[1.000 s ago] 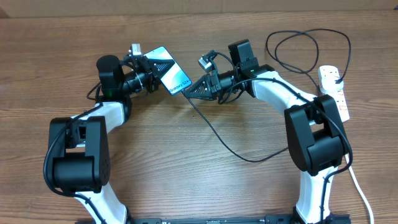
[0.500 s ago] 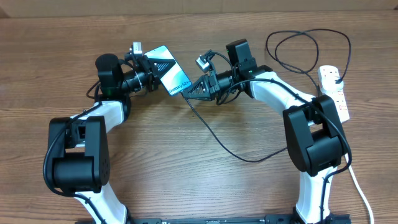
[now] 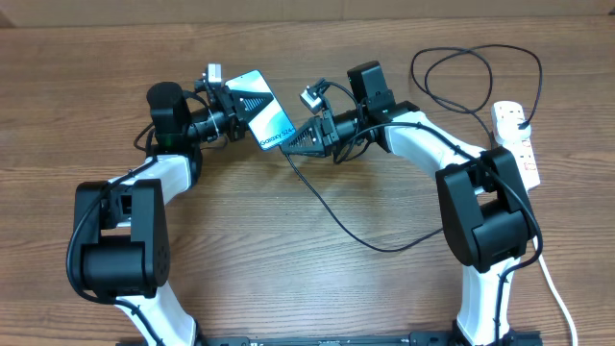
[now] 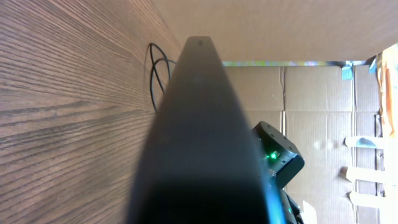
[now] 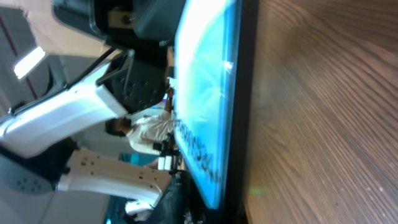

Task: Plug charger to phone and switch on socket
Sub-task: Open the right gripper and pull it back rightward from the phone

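Next, my left gripper moves down to the bare tabletop below the phone point(image 3: 261, 112) and releases the phone there, because it still holds the phone above the wood.
My left gripper point(image 3: 233, 108) is shut on the upper end of the phone point(image 3: 261, 112), holding it above the table with its light blue screen tilted up. In the left wrist view the phone point(image 4: 199, 124) shows as a dark edge that fills the middle. My right gripper point(image 3: 288, 144) tapers to a point against the phone's lower, lettered end, and the black charger point(image 3: 336, 219) cable leaves from that tip. The connector itself is hidden. In the right wrist view the phone's screen point(image 5: 205, 93) stands very close. The white socket point(image 3: 519, 144) lies at the far right with the charger's plug in it.
The charger cable loops over the table between the arms and curls behind the right arm point(image 3: 452, 67). A thick white cord point(image 3: 553, 288) runs from the socket to the front edge. Cardboard walls point(image 4: 323, 106) stand behind the table.
My right gripper has crept slightly left, staying tight against the phone's lower end. The phone has shifted a touch with it. The left arm has hardly moved.
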Motion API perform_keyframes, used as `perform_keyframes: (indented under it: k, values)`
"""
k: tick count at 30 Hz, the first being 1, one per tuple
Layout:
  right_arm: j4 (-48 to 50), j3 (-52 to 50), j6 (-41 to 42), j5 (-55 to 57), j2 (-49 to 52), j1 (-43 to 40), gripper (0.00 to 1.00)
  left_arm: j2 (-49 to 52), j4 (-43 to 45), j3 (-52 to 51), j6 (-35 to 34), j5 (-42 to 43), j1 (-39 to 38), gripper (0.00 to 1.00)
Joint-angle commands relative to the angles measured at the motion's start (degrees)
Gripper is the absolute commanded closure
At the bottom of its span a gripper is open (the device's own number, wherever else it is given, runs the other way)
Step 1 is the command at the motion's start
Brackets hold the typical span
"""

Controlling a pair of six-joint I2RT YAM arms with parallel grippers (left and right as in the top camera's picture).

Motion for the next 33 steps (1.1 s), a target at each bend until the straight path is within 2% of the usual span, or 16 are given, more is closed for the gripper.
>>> perform_keyframes:
  k: [1,3,4,5,6,9,11,13,17,22,25,33]
  values:
    - [0.8,1.5,-4.3,-1.9,-0.4,0.1,0.83,0.3,-0.8,-0.3,3.0,9.4,-2.5,0.95]
    - [-3.4,1.5,-8.9,-2.3,-1.5,-1.0,0.68,0.3,-0.9,-0.3,2.9,8.6,-1.8,0.96]
    - [-6.3,1.5,-12.2,-2.2,-2.2,-1.8,0.65,0.3,-0.9,-0.3,2.9,8.4,-1.4,0.96]
    - [-11.5,1.5,-17.4,-1.2,-3.7,-3.3,0.54,0.3,-0.9,-0.3,2.8,8.4,-0.8,0.96]
    - [-14.0,1.5,-19.3,0.2,-4.5,-4.0,0.48,0.3,-0.9,-0.3,2.8,8.4,-0.5,0.96]
    - [-23.1,1.5,-26.2,7.0,-8.1,-6.9,0.37,0.3,-2.4,-0.3,3.4,7.7,-0.1,0.96]
    - [-27.1,1.5,-28.7,12.2,-10.3,-7.9,0.26,0.3,-5.0,-0.3,6.4,6.7,-0.1,0.96]
    - [-30.3,1.5,-29.3,19.8,-12.7,-8.4,0.19,0.3,-9.2,-0.3,9.2,5.1,-0.5,0.96]
    - [-34.2,1.6,-29.7,29.9,-16.5,-8.5,0.18,0.3,-17.6,-0.3,15.7,1.6,-2.1,0.96]
    - [-36.2,1.6,-29.7,33.6,-18.2,-8.5,0.18,0.3,-21.9,0.5,19.7,-1.2,-4.4,0.96]
    - [-36.8,1.6,-29.7,33.6,-18.2,-8.5,0.18,0.3,-27.1,2.8,24.5,-2.9,-6.0,0.96]
    - [-38.7,1.6,-29.7,36.5,-18.5,-8.5,0.16,0.3,-51.4,14.7,43.2,-11.5,-7.8,0.96]
